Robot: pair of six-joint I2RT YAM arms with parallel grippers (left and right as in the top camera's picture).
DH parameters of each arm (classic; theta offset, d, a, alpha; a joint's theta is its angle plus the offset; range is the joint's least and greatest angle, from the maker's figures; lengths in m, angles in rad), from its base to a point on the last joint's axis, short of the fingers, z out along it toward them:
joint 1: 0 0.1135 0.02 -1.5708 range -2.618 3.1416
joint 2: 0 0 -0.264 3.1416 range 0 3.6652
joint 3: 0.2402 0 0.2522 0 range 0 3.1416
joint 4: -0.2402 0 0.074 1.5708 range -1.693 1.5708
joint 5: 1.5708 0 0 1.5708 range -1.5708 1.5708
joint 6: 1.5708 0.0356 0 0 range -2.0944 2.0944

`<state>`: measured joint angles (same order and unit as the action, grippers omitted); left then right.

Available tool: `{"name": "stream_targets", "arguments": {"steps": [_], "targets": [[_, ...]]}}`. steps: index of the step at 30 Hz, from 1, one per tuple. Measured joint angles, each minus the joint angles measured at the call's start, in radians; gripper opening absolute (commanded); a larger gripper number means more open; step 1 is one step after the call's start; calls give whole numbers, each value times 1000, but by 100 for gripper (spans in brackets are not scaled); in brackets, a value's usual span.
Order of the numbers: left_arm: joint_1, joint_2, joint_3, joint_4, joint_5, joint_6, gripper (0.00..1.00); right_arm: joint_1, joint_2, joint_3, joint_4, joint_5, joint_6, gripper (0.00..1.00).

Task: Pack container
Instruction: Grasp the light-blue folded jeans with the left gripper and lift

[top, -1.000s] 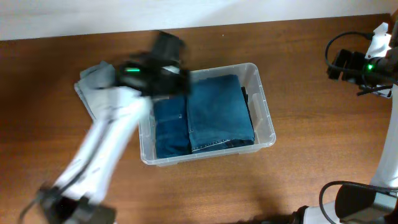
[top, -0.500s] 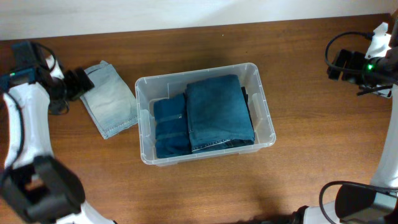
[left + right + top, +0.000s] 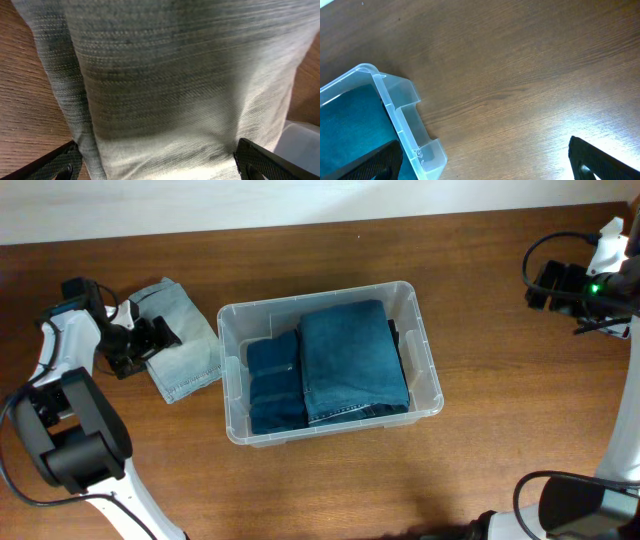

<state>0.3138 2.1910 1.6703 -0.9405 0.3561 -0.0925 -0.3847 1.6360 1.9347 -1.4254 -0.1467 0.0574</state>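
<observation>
Next, my left gripper stays low over the jeans' edge away from the container and closes there, because the pale denim (image 3: 175, 75) lies between its spread fingers.
The clear container (image 3: 432, 375) sits mid-table and holds two folded dark blue jeans: a large one (image 3: 350, 360) on the right and a smaller one (image 3: 272, 388) on the left. A folded light grey-blue pair of jeans (image 3: 188, 345) lies on the table left of the container. My left gripper (image 3: 156, 338) is open at that pair's left edge. In the left wrist view the pale denim (image 3: 175, 75) fills the space between the spread fingers (image 3: 160, 167). My right gripper (image 3: 541, 284) is open and empty at the far right, with the container's corner (image 3: 405, 125) in its view.
Brown wooden table (image 3: 500, 430) all round. The right wrist fingers (image 3: 485, 162) hang over bare wood right of the container. A pale wall runs along the table's back edge.
My left arm swung from over the container's left end out to the far left. It then came in to the left edge of the light jeans. The right arm has not moved.
</observation>
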Motion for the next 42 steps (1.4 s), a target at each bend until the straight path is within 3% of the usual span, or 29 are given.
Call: {"name": "stream_targets", "arguments": {"steps": [13,15,17,19,22,23,28,31,38,42], "targets": [[0,27,5,27,-21,-7,98,0,0,0,-12,0,-1,99],[2,37,14,37,12,-8,91,0,0,0,-14,0,-1,99],[5,48,23,37,44,-1,77,0,0,0,-15,0,0,99],[14,63,28,40,102,7,60,0,0,0,-16,0,0,99],[19,77,29,48,145,19,27,0,0,0,-20,0,-1,99],[20,84,28,49,161,21,22,0,0,0,-22,0,0,98],[24,93,28,51,209,31,13,0,0,0,-32,0,0,99],[24,93,28,51,213,32,1,0,0,0,-33,0,0,99],[24,89,24,51,232,56,0,0,0,0,-33,0,0,98],[21,-1,-2,38,239,72,1,0,0,0,-34,0,0,99]]}}
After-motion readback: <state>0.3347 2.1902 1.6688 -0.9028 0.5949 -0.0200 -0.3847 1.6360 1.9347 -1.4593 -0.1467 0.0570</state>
